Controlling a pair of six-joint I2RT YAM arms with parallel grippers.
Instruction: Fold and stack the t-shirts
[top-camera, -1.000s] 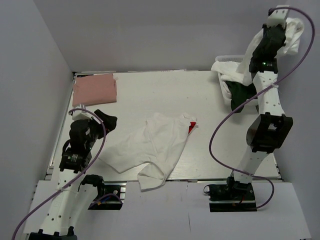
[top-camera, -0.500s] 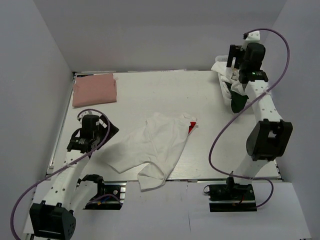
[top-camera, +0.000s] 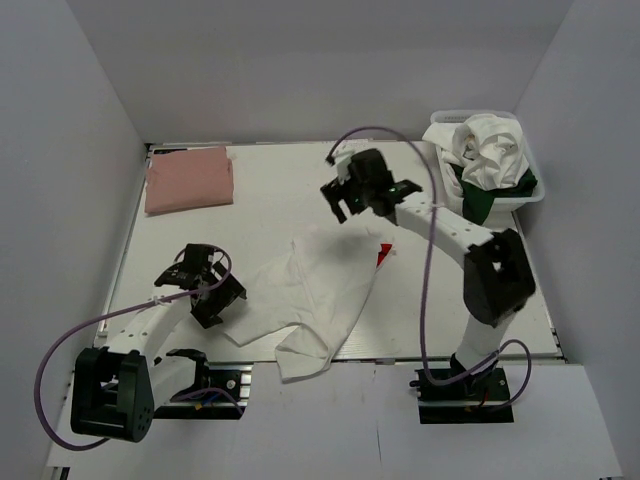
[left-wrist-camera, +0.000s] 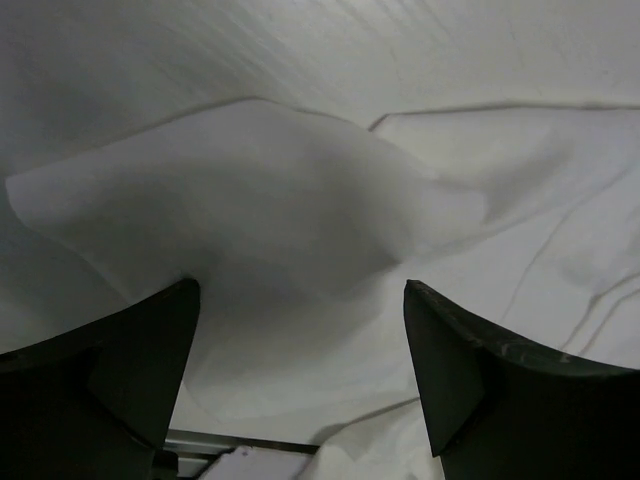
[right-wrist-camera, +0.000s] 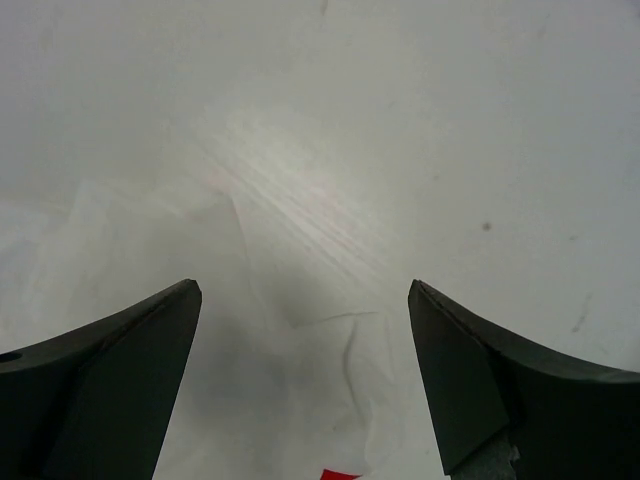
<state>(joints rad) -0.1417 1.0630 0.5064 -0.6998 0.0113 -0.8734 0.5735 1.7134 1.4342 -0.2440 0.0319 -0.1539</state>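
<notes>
My left gripper stays low and closes onto the shirt's end between its fingertips next, since the white cloth (left-wrist-camera: 290, 220) already lies between its spread fingers.
A large white t-shirt (top-camera: 310, 290) lies crumpled in the middle of the table, with a bit of its red print (top-camera: 385, 255) showing at the right edge. My left gripper (top-camera: 228, 300) is open and low at the shirt's left edge. In the left wrist view, the white cloth (left-wrist-camera: 290, 220) lies under and between the left gripper's (left-wrist-camera: 300, 300) spread fingers. My right gripper (top-camera: 338, 210) is open and hovers over the shirt's far edge. The right wrist view shows the shirt's thin cloth (right-wrist-camera: 330, 380) below the right gripper (right-wrist-camera: 300, 295). A folded salmon-pink t-shirt (top-camera: 188, 178) lies at the far left.
A white mesh basket (top-camera: 480, 113) stands at the far right corner, with a bunched white tee (top-camera: 490, 150) and a dark green one (top-camera: 480, 200) in it. Grey walls enclose the table on three sides. The shirt's lower corner hangs over the near edge (top-camera: 300, 365).
The right gripper let go of the white tee over the basket, opened, and swung left to the middle shirt's far edge. The left gripper moved down and right to the shirt's left edge.
</notes>
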